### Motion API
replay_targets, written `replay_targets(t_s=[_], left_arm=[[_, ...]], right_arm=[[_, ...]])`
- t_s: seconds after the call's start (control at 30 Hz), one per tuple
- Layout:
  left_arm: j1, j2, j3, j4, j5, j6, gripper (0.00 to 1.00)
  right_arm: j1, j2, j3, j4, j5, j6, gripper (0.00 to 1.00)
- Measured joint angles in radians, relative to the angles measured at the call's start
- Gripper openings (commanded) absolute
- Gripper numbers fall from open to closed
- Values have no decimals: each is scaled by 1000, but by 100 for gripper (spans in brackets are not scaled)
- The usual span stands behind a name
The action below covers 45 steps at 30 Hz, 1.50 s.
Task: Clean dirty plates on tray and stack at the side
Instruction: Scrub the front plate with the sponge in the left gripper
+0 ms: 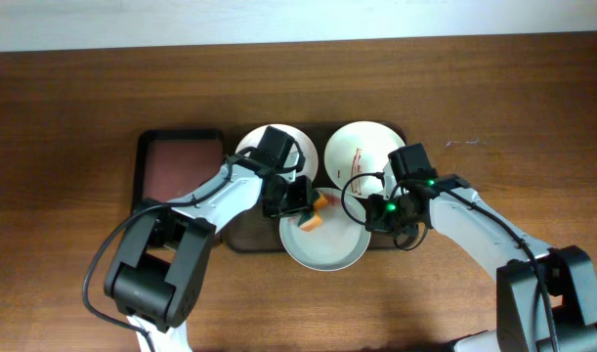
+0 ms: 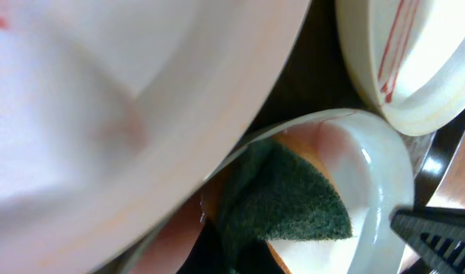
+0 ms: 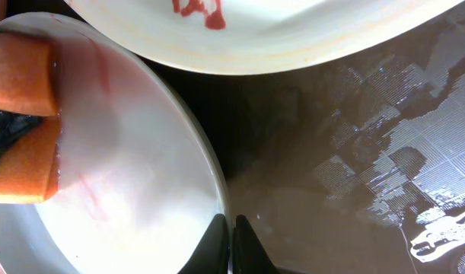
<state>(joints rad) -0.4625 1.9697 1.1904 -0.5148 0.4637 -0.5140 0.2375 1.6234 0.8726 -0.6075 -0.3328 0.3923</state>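
The reddish-brown tray is bare. Next, my left gripper lifts off the front plate (image 1: 327, 249), moves left in the overhead view and lowers, releasing the sponge there.
Three white plates lie on the dark brown tray (image 1: 241, 238). The back left plate (image 1: 247, 147) is partly hidden under my left arm. The back right plate (image 1: 362, 147) has red streaks and also shows in the right wrist view (image 3: 293, 38). The front plate (image 1: 327, 249) shows faint pink smears in the right wrist view (image 3: 133, 175). My left gripper (image 1: 300, 201) is shut on an orange sponge (image 1: 313, 221) with a green pad (image 2: 281, 202), whose orange side presses on the front plate. My right gripper (image 1: 378, 213) is shut on the front plate's right rim (image 3: 230, 240).
A narrower reddish-brown tray with a black rim (image 1: 181, 164) sits left of the dark tray. Bare wooden table (image 1: 493, 88) lies all round. The plates crowd close together, and the front plate overhangs the tray's near edge.
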Motion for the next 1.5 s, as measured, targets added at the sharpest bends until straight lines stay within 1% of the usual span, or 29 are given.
replay_targets(t_s=[0.13,0.2,0.27,0.37,0.53,0.7,0.83,0.9,0.97,1.1,1.17,1.23,1.27,1.33,1.4,1.5], left_arm=[[33,-33,0,-63,-38,38,0],[33,-77,0,-65,-54,68,0],[22,-150,1,-56,-70,88,0],[-48,-157,1,-24,-80,95,0],[-122,-63,1,56,-79,57,0],[-163,-9,1,121,-66,34,0],[-164,2,1,163,-45,-19,0],[-157,2,1,156,-57,-56,0],[-109,2,3,114,-61,-83,0],[-41,-1,10,40,-50,-93,0],[-26,-11,10,8,-21,-78,0],[-16,-75,10,-62,0,-19,0],[-11,-123,10,-60,1,8,0],[-8,-150,10,-24,3,25,0],[-26,-150,10,0,3,35,0],[-93,-116,10,41,-1,31,0]], right_arm=[[0,0,1,3,-1,0,4],[0,0,1,2,0,1,4],[0,0,1,0,1,0,4],[0,0,1,0,3,0,4],[0,0,1,-5,4,1,4],[0,0,1,-5,4,0,4],[0,0,1,-5,6,0,4],[0,0,1,-5,7,0,4],[0,0,1,-4,6,0,4],[0,0,1,-4,5,0,4],[0,0,1,-3,3,0,4],[0,0,1,-5,4,0,4],[0,0,1,-5,4,0,4],[0,0,1,-5,4,0,4],[0,0,1,-5,4,0,4],[0,0,1,-5,4,0,4]])
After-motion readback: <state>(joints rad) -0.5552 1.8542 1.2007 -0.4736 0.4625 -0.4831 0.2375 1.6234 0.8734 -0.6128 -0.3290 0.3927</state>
